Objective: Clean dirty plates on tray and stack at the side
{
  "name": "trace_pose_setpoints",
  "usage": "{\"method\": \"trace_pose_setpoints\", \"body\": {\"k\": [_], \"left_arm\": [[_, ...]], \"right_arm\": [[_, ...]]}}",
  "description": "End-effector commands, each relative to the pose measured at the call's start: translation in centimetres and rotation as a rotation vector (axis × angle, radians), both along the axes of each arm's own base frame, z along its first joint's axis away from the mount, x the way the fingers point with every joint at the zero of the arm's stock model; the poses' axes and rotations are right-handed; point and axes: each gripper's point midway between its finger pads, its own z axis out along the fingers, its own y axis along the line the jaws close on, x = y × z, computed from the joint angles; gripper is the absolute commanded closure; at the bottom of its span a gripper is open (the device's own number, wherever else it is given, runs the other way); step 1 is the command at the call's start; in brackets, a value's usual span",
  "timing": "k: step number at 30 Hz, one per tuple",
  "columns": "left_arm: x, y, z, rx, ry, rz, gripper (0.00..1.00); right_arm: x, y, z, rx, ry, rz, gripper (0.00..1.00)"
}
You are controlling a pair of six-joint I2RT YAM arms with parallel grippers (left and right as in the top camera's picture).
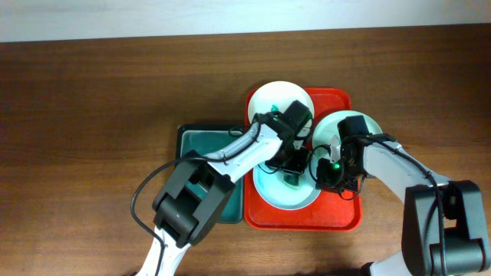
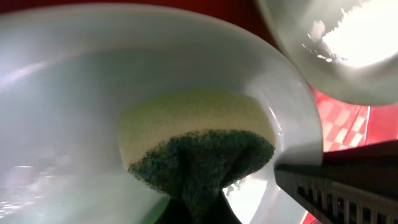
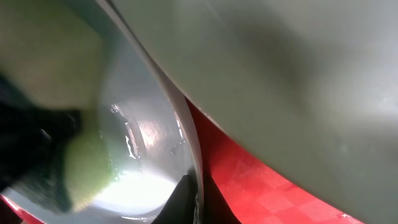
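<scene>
Next, my left gripper rises and carries the sponge left in the overhead view, down into the dark green tray (image 1: 205, 142), as the tray's visible bottom is bare.
The red tray (image 1: 337, 216) holds three plates. The pale blue plate (image 1: 268, 195) lies at its front left. My left gripper (image 1: 291, 175) is shut on a yellow sponge with a dark green scouring face (image 2: 199, 140) and presses it onto the middle of this plate (image 2: 74, 93). My right gripper (image 1: 324, 175) is shut on the plate's right rim (image 3: 194, 193). A pale plate (image 1: 278, 98) sits at the tray's back left. Another pale plate (image 1: 360, 123) sits at the back right, its edge just under the blue one's rim. The smear under the sponge is hidden.
A dark green tray (image 1: 188, 138) lies left of the red tray, mostly under my left arm. The back-right plate lies close beside my right gripper (image 3: 280, 62). Bare wooden table (image 1: 92, 115) surrounds both trays.
</scene>
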Motion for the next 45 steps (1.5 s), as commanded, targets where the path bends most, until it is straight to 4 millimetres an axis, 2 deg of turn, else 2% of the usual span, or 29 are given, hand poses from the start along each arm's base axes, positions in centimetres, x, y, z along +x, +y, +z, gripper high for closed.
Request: {"method": "trace_pose_setpoints", "body": {"k": [1, 6, 9, 12, 15, 17, 18, 19, 20, 21, 22, 24, 27, 30, 32, 35, 38, 40, 43, 45], "left_arm": [[-2.8, 0.6, -2.5, 0.066, 0.055, -0.082, 1.0], [1.1, 10.2, -3.7, 0.457, -0.03, 0.151, 1.0], [1.9, 12.1, -2.9, 0.537, -0.053, 0.164, 1.0], [2.7, 11.9, -1.0, 0.553, -0.075, 0.186, 1.0], [2.6, 9.4, 1.6, 0.46, -0.03, 0.173, 1.0], [2.4, 7.4, 4.8, 0.357, 0.008, 0.128, 1.0], [2.6, 7.4, 6.4, 0.345, 0.005, 0.13, 1.0], [2.9, 7.8, 8.8, 0.327, -0.017, 0.12, 1.0], [4.5, 11.3, 12.7, 0.361, -0.1, 0.151, 1.0], [5.3, 14.0, 13.6, 0.433, -0.142, 0.187, 1.0], [5.8, 15.3, 13.9, 0.473, -0.159, 0.203, 1.0], [6.4, 17.4, 13.9, 0.531, -0.166, 0.229, 1.0], [7.2, 19.9, 12.4, 0.566, -0.133, 0.279, 1.0], [6.6, 21.6, 9.0, 0.597, -0.066, 0.296, 1.0], [5.4, 21.7, 5.7, 0.594, -0.016, 0.286, 1.0], [3.5, 21.7, 2.0, 0.575, 0.046, 0.278, 1.0], [3.4, 21.0, 1.4, 0.534, 0.057, 0.283, 0.99], [3.7, 20.7, 2.0, 0.508, 0.054, 0.29, 0.61], [4.4, 21.3, 4.1, 0.485, 0.041, 0.323, 0.35], [5.1, 22.0, 6.1, 0.458, 0.019, 0.357, 0.24]], "right_arm": [[-1.1, -1.6, -1.6, -0.098, 0.041, 0.002, 0.94], [-1.1, -1.6, -1.6, -0.098, 0.041, 0.003, 0.94], [-1.1, -1.6, -1.6, -0.099, 0.044, 0.003, 0.94], [-1.1, -1.6, -1.6, -0.099, 0.044, 0.003, 0.94], [-1.1, -1.6, -1.6, -0.099, 0.044, 0.003, 0.94], [-1.2, -1.6, -1.6, -0.099, 0.045, 0.003, 0.94], [-1.2, -1.6, -1.6, -0.099, 0.045, 0.003, 0.94], [-1.2, -1.6, -1.6, -0.099, 0.047, 0.003, 0.94], [-1.2, -1.6, -1.6, -0.099, 0.048, 0.003, 0.94], [-1.2, -1.6, -1.6, -0.099, 0.048, 0.003, 0.94], [-1.2, -1.6, -1.6, -0.099, 0.048, 0.003, 0.94], [-1.2, -1.6, -1.6, -0.099, 0.048, 0.003, 0.94], [-1.2, -1.6, -1.6, -0.099, 0.046, 0.007, 0.95], [-1.2, -1.6, -1.6, -0.099, 0.047, 0.007, 0.95], [-1.2, -1.6, -1.6, -0.099, 0.047, 0.007, 0.95], [-1.4, -1.6, -1.6, -0.1, 0.053, 0.009, 0.95], [-1.4, -1.6, -1.6, -0.098, 0.047, 0.033, 0.95], [-1.4, -1.6, -1.6, -0.098, 0.048, 0.033, 0.93], [-1.3, -1.6, -1.6, -0.098, 0.043, 0.032, 0.9], [-1.0, -1.6, -1.7, -0.101, 0.031, 0.032, 0.9]]}}
